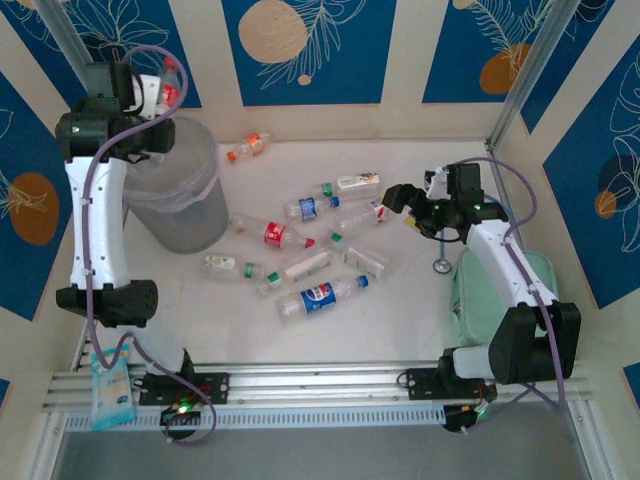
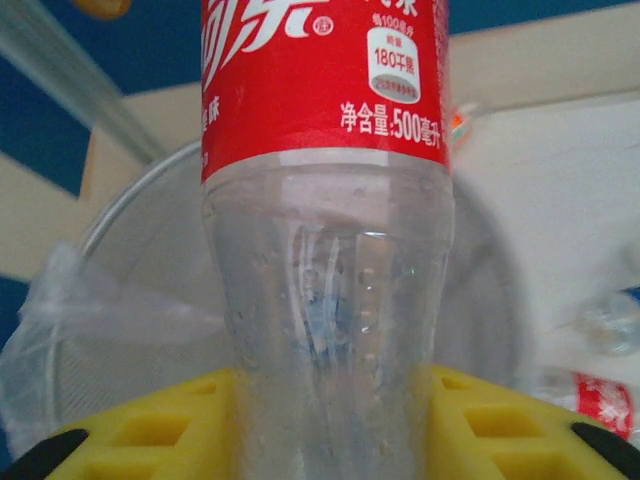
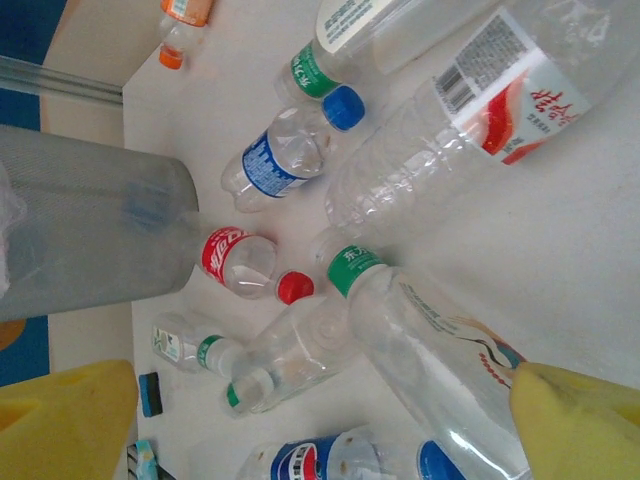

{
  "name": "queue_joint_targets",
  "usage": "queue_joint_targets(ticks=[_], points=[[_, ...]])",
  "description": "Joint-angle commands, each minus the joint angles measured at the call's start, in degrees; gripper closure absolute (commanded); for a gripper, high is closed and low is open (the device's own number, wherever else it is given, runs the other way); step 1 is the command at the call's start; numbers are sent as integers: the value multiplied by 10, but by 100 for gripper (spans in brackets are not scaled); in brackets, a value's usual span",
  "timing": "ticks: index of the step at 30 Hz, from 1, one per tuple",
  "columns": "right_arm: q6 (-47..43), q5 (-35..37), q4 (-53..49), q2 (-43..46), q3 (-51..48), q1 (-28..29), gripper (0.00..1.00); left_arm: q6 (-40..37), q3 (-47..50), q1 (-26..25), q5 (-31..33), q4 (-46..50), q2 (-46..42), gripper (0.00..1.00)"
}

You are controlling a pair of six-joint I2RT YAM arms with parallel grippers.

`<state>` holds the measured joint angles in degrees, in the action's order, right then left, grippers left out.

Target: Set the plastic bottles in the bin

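I will tilt my left gripper downward and lower the clear plastic bottle first, then let go of it inside the bagged rim [image 2: 120, 215].
My left gripper [image 1: 152, 95] is raised above the bin [image 1: 185, 190] and shut on a clear plastic bottle with a red label [image 1: 168, 85]. In the left wrist view the yellow fingers [image 2: 150, 435] press both sides of that bottle [image 2: 325, 260], with the bin's bagged rim [image 2: 120, 215] behind it. Several more bottles lie on the table: orange-capped [image 1: 247, 148], blue-labelled [image 1: 308, 207], red-labelled [image 1: 275, 234] and a blue cola one [image 1: 320, 297]. My right gripper [image 1: 400, 210] hangs open over the pile's right side. Its yellow fingertips [image 3: 60, 420] flank a green-banded bottle [image 3: 430, 340].
A pale green case [image 1: 500, 290] lies beside the right arm, with a small metal ring [image 1: 441, 265] next to it. A blue packet [image 1: 112, 390] hangs at the front left rail. Patterned walls and metal posts close in the table on three sides.
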<state>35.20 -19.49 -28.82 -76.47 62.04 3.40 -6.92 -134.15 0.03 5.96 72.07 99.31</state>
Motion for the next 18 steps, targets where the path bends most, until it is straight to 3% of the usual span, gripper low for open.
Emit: queue_joint_targets(ticks=[1,11,18], points=[[9,1,11,-6,8,4,4,-34,26,15,-26,37,5,100],[9,7,11,-18,9,7,4,-49,197,61,-3,-10,-54,100],[8,6,9,-34,24,18,4,-50,229,78,-16,-21,-47,100]])
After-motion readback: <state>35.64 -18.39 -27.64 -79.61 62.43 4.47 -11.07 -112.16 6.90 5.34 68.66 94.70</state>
